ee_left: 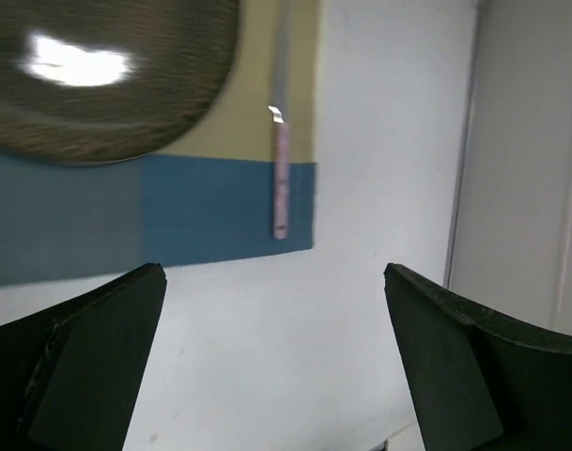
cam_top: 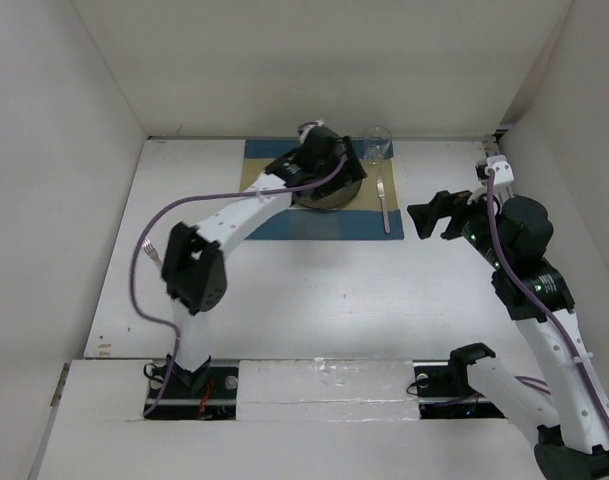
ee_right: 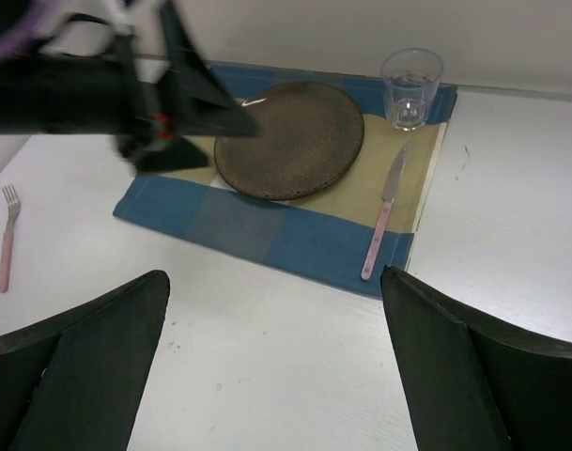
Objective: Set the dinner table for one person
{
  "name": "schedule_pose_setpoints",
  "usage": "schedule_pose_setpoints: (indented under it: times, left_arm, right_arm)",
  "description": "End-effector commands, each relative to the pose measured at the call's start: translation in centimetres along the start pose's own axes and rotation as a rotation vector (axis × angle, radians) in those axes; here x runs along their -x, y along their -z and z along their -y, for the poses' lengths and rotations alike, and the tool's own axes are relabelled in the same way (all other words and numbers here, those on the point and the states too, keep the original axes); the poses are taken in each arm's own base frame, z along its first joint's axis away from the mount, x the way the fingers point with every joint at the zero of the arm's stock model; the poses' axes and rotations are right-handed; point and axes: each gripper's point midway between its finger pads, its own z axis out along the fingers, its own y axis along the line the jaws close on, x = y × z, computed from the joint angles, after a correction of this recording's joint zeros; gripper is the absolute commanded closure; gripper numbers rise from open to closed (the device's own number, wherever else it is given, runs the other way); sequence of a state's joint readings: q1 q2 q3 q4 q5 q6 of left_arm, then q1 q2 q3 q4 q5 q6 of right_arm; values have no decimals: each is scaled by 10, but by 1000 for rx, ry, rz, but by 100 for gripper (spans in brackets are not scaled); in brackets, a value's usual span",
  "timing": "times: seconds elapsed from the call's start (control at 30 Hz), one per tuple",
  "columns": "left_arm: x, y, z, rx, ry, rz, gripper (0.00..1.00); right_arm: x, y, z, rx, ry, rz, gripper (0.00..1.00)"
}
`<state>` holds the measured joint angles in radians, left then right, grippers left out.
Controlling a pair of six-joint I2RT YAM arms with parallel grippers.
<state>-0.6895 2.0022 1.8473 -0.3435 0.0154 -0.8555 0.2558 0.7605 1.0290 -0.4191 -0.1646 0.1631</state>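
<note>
Only the fork is off the placemat (cam_top: 284, 225). My left gripper should move back and to the left in the top view next, then down onto the fork's pink handle.
The white dinner table (cam_top: 314, 300) holds a blue-and-tan placemat (cam_top: 284, 225) at the back. On it lie a dark round plate (cam_top: 329, 198), a clear glass (cam_top: 377, 143) and a pink-handled knife (cam_top: 385, 205). A pink-handled fork (ee_right: 6, 235) lies on the bare table far left. My left gripper (cam_top: 334, 165) hovers open and empty over the plate; its view shows the plate (ee_left: 98, 75) and the knife (ee_left: 281, 178). My right gripper (cam_top: 421, 218) is open and empty, above the table right of the knife (ee_right: 384, 211).
White walls enclose the table on the left, back and right. The left arm (ee_right: 107, 80) reaches across the placemat's left part. A purple cable (cam_top: 144, 270) hangs over the table near the fork.
</note>
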Motion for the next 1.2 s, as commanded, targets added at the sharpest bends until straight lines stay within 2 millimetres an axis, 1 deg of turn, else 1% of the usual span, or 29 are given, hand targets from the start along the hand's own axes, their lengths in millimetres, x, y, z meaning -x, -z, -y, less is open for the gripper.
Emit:
schedule_pose_setpoints:
  times: [0.0,0.03,0.07,0.1,0.13,0.17,0.2,0.23,0.27,0.3,0.33,0.37,0.4,0.5,0.57,0.6,0.63,0.7,0.8,0.83,0.87,0.9,0.93,0.97,1.0,1.03,1.07,1.1,1.17]
  left_arm:
    - [54,67,-110,318,145,166,0]
    - [58,79,-137,365,188,176,0]
    - [43,86,-183,461,218,145,0]
    - [66,113,-220,513,304,206,0]
    - [67,123,-243,546,331,206,0]
    - [49,133,-279,633,371,170,0]
    - [52,147,-294,655,389,188,0]
    - [57,162,-322,703,437,212,0]
    - [53,170,-339,745,455,211,0]
    - [40,178,-360,796,478,185,0]
    - [37,189,-382,826,532,180,0]
    - [24,192,-395,830,564,135,0]
    - [20,197,-404,839,602,131,0]
    - [16,216,-429,891,644,139,0]
    - [7,224,-433,937,643,123,0]
    - [8,230,-434,961,634,140,0]
    - [0,232,-438,987,635,124,0]
    - [-5,241,-443,1035,625,127,0]
    - [-4,257,-458,1112,621,164,0]
    - [-9,259,-461,1112,628,146,0]
    - [-4,255,-465,1084,636,156,0]
    - [-8,252,-468,1071,651,136,0]
    - [-5,254,-472,1058,669,147,2]
    - [-6,249,-473,1040,658,125,2]
    - [-1,250,-476,1035,663,148,2]
    - [-4,247,-477,1034,659,123,4]
    - [-4,242,-479,1024,663,117,6]
    - [-7,239,-478,1010,668,110,6]
    - [-8,231,-479,981,663,101,13]
  right_arm:
    - [11,-4,2,-7,-1,76,0]
    - [10,-4,-1,5,-7,82,0]
    - [8,-5,0,5,-7,82,0]
    - [9,-7,-2,18,-17,97,0]
    - [1,-11,-4,27,-29,86,0]
    - [-4,-15,-7,52,-29,77,0]
    - [-6,-17,-9,66,-39,81,0]
    - [-11,-23,-12,87,-46,81,0]
    - [-16,-28,-14,98,-62,70,0]
    - [-15,-30,-17,119,-60,69,0]
    - [-21,-33,-21,139,-69,56,0]
    - [-26,-39,-27,168,-82,46,0]
    - [-28,-42,-27,169,-82,47,0]
    - [-38,-53,-43,234,-101,27,0]
    - [-44,-58,-46,245,-101,15,0]
    - [-48,-60,-48,254,-109,11,0]
    - [-54,-63,-49,263,-111,-4,0]
    - [-57,-66,-50,272,-111,-6,0]
    - [-59,-68,-51,271,-110,-8,0]
    - [-60,-68,-59,286,-107,-12,0]
    - [-65,-71,-61,287,-94,-25,0]
    - [-67,-70,-65,300,-82,-27,0]
    - [-67,-70,-74,323,-79,-35,0]
    - [-64,-69,-78,336,-76,-29,0]
    - [-68,-71,-81,343,-67,-41,0]
    - [-70,-69,-87,361,-65,-45,0]
    - [-65,-70,-86,350,-64,-33,0]
    - [-69,-71,-90,359,-63,-45,0]
    - [-68,-72,-88,349,-55,-41,0]
